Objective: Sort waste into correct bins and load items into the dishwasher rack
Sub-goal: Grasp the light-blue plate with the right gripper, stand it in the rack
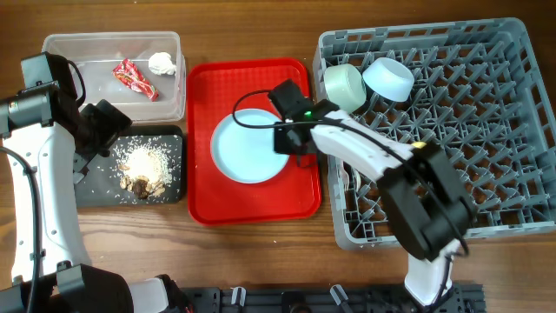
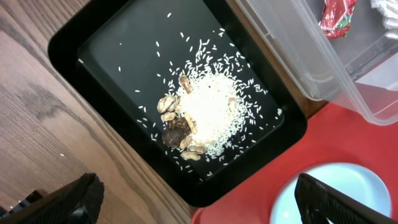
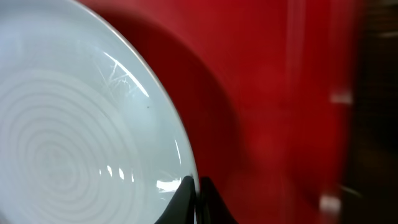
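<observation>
My right gripper lifts over the rack wires beside the bowls next, turns the plate (image 1: 248, 148) upright, lowers it between them and releases the plate's rim. Those pegs stand empty.
The pale blue plate (image 1: 248, 148) is held just above the red serving tray (image 1: 217, 200). My right gripper (image 1: 288, 139) is shut on the plate's right rim; in the right wrist view the fingers (image 3: 194, 186) pinch the plate's edge (image 3: 74, 137). My left gripper (image 1: 111, 122) is open and empty above the black tray (image 1: 174, 187), which holds rice and brown scraps (image 1: 146, 167). They also show in the left wrist view (image 2: 208, 115). The clear container (image 1: 61, 52) holds the red wrapper (image 1: 135, 78) and white tissue (image 1: 162, 63). Two bowls (image 1: 345, 85) (image 1: 388, 78) sit in the grey rack (image 1: 521, 104).
The rack fills the right side of the table. The red tray lies between the bins and the rack. The container's corner and the wrapper (image 2: 339, 15) show in the left wrist view. Bare wood lies along the front edge.
</observation>
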You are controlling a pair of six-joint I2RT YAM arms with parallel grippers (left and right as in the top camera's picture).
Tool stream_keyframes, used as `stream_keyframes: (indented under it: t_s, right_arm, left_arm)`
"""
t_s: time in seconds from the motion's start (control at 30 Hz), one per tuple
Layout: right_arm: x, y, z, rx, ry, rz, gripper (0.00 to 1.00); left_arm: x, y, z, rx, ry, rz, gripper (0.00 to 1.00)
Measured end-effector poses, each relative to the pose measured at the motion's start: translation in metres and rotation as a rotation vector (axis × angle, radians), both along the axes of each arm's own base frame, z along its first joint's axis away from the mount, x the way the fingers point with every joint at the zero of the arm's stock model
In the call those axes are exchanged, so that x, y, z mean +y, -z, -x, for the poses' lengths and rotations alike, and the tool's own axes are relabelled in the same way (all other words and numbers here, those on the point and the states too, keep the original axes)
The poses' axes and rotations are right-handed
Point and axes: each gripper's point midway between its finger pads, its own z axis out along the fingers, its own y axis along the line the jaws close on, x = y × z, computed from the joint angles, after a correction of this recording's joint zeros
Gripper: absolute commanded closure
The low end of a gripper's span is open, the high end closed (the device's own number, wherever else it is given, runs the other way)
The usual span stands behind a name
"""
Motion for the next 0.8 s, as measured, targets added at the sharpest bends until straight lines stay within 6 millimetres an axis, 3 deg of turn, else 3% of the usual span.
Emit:
stream_keyframes:
  t_s: [0.03,0.07,0.1,0.13,0.2,0.23,0.33,0.4,0.5,0.57,0.8]
  right_arm:
    - [-0.011,-0.012,-0.001,-0.027,-0.001,0.028,0.96]
    - [-0.024,-0.039,-0.005,-0.092,-0.004,0.060,0.96]
    - [-0.034,-0.072,-0.012,-0.178,0.004,0.067,0.96]
    - [-0.060,-0.134,-0.019,-0.332,0.026,0.079,0.96]
    - [-0.094,-0.183,-0.020,-0.452,0.069,0.110,0.95]
    - [-0.124,-0.213,-0.020,-0.535,0.109,0.162,0.96]
    - [-0.202,-0.259,-0.011,-0.655,0.223,0.415,0.96]
    - [-0.250,-0.266,0.009,-0.605,0.255,0.686,0.96]
    - [-0.272,-0.252,0.039,-0.470,0.273,0.805,0.96]
    - [-0.274,-0.241,0.044,-0.421,0.294,0.815,0.96]
    - [-0.260,-0.199,0.032,-0.304,0.280,0.785,0.96]
  left_arm:
    - [0.000,0.000,0.000,0.000,0.000,0.000,0.00]
    - [0.000,0.000,0.000,0.000,0.000,0.000,0.00]
    - [0.000,0.000,0.000,0.000,0.000,0.000,0.00]
    - [0.000,0.000,0.000,0.000,0.000,0.000,0.00]
    - [0.000,0.000,0.000,0.000,0.000,0.000,0.00]
    - [0.000,0.000,0.000,-0.002,0.000,0.000,0.00]
    - [0.000,0.000,0.000,-0.001,0.000,0.000,0.00]
    - [0.000,0.000,0.000,-0.001,0.000,0.000,0.00]
    - [0.000,0.000,-0.001,-0.003,0.000,-0.001,0.00]
    - [0.000,0.000,-0.001,-0.003,0.000,-0.001,0.00]
    - [0.000,0.000,-0.001,-0.004,0.000,-0.001,0.00]
